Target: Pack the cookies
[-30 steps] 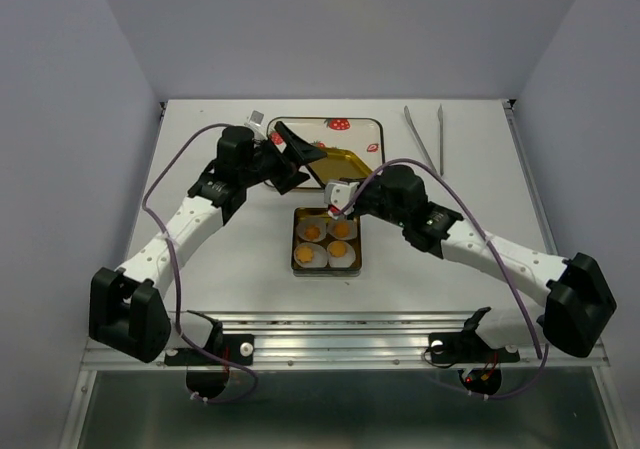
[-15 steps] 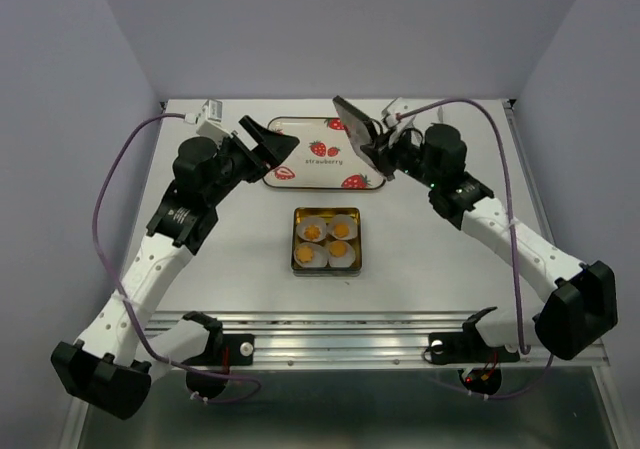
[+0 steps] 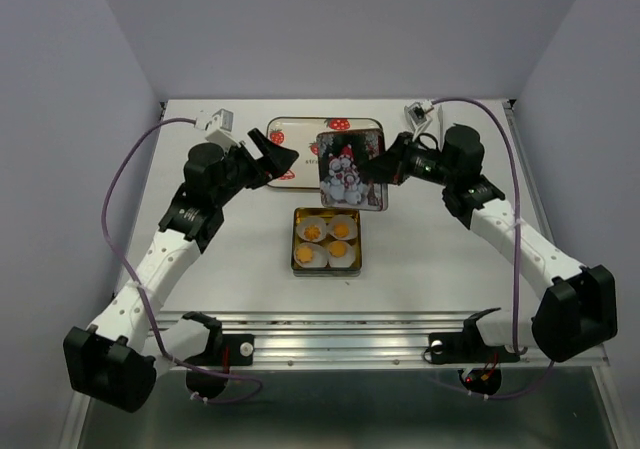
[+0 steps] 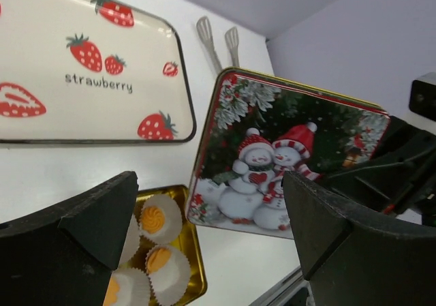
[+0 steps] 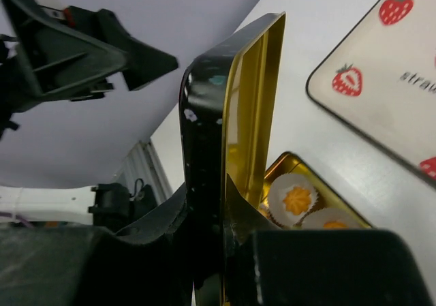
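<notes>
I should next pull the lid back and down over the tin's cookies with my right gripper and release it, since the open, filled tin (image 3: 327, 241) (image 5: 306, 200) lies below that gripper, nearer my base.
Several cookies (image 3: 326, 241), orange-yellow rounds in white paper cups, fill the square gold tin (image 3: 295, 259) at the table's middle. My right gripper (image 3: 385, 172) is shut on the right edge of the tin's lid (image 3: 348, 177), which shows two snowmen. The lid hangs tilted just behind the tin, over the tray's right part. From the right wrist, the lid (image 5: 235, 108) stands edge-on between my fingers, gold inside facing a cookie (image 5: 298, 199). My left gripper (image 3: 275, 157) is open and empty, left of the lid. The left wrist view shows the lid (image 4: 279, 149), the cookies (image 4: 153, 219) and the tin's rim (image 4: 194, 265).
A white strawberry tray (image 3: 300, 129) lies flat at the back, behind the tin; it also shows as the tray (image 4: 88, 108) and the tray (image 5: 381, 81). Metal tongs (image 3: 425, 137) lie at the back right, beyond the lid, tongs (image 4: 218, 39).
The right gripper has brought the lid down and forward from the back, turning its snowman side up, to just behind the tin. The left gripper has shifted slightly, still open.
</notes>
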